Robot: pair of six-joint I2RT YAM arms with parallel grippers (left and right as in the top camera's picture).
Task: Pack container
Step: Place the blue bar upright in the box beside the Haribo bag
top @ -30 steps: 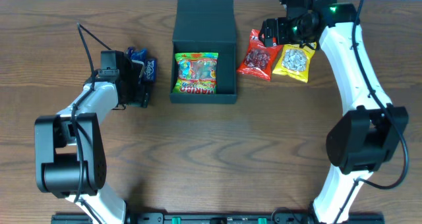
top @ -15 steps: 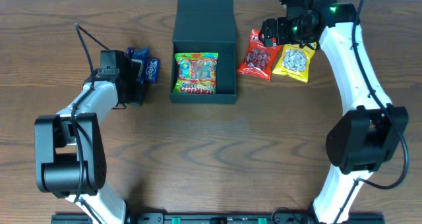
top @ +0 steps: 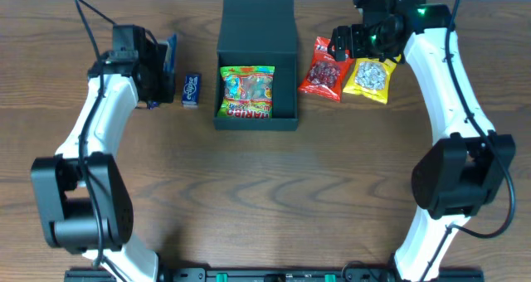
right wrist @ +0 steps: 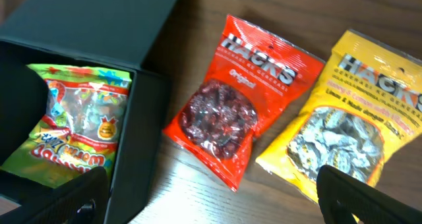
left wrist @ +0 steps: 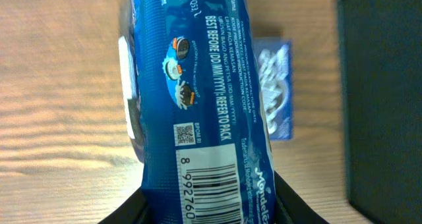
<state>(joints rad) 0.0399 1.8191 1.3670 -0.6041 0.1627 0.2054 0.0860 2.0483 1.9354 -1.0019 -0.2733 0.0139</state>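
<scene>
Next, the left gripper lifts, crosses over the Haribo pack [top: 246, 92], then drops the Oreo pack from above into the free part beside it in the container [top: 286, 62].
The dark teal container [top: 286, 62] stands open at the back middle of the table, its lid [top: 258, 25] flapped away. A Haribo gummy pack [top: 246, 92] lies inside it and shows in the right wrist view [right wrist: 72, 128]. My left gripper [top: 159, 66] is shut on a blue Oreo pack [left wrist: 198, 99] and holds it above the table, left of the container. A small blue snack pack [top: 191, 89] lies on the table beneath [left wrist: 273, 89]. My right gripper [top: 353, 46] is open above a red Hacks pack [right wrist: 241, 99] and a yellow Hacks pack [right wrist: 353, 112].
The container's near wall [right wrist: 142, 118] lies at the left of the right wrist view. The container's dark side [left wrist: 386, 99] fills the right edge of the left wrist view. The red pack [top: 325, 69] and yellow pack [top: 371, 79] lie side by side right of the container.
My left gripper has lifted and moved toward the back with the blue Oreo pack. The small blue pack that lay by it still lies on the table, with another dark blue pack to its left. The right arm has hardly moved.
</scene>
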